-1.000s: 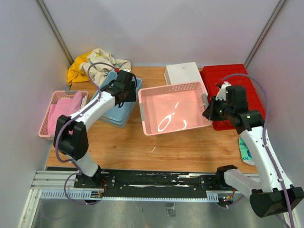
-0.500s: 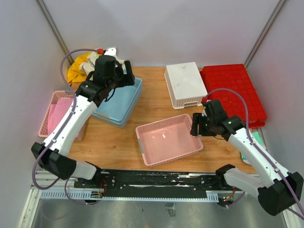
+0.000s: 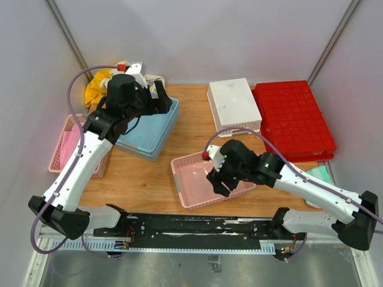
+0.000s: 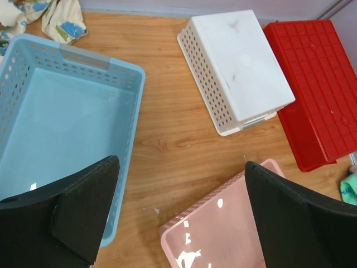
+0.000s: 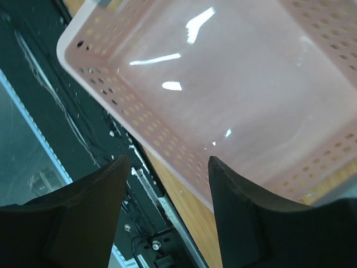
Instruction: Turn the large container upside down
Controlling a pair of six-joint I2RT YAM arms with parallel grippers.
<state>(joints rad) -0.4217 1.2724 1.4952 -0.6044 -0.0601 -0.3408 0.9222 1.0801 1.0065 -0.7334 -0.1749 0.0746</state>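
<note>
The pink basket's thin rim runs at an angle below the open fingers. My right gripper will go down and turn next, to bring them to both sides of the near side of the pink basket.
The large container [image 3: 295,116] is a red rectangular bin at the back right of the table, lying with its grid-ribbed underside up; the left wrist view shows it too [image 4: 318,84]. No gripper touches it. My left gripper [image 3: 161,98] hangs open and empty high over the blue basket [image 3: 149,128], far left of the red bin. In its own view the left gripper [image 4: 181,184] has wide jaws with only table and baskets below. My right gripper [image 3: 218,179] is open above the near wall of the pink basket [image 3: 191,173], holding nothing [image 5: 167,167].
A white basket [image 3: 233,104] lies upside down just left of the red bin. A second pink basket [image 3: 69,140] with pink cloth sits at the left edge. Crumpled cloths [image 3: 102,84] lie at the back left. A green item [image 3: 320,174] sits at the right edge.
The pink basket went from lifted and tilted in the right gripper to flat on the table near the front. The right gripper let go and opened. The right arm swung left over it; the left arm drew back.
</note>
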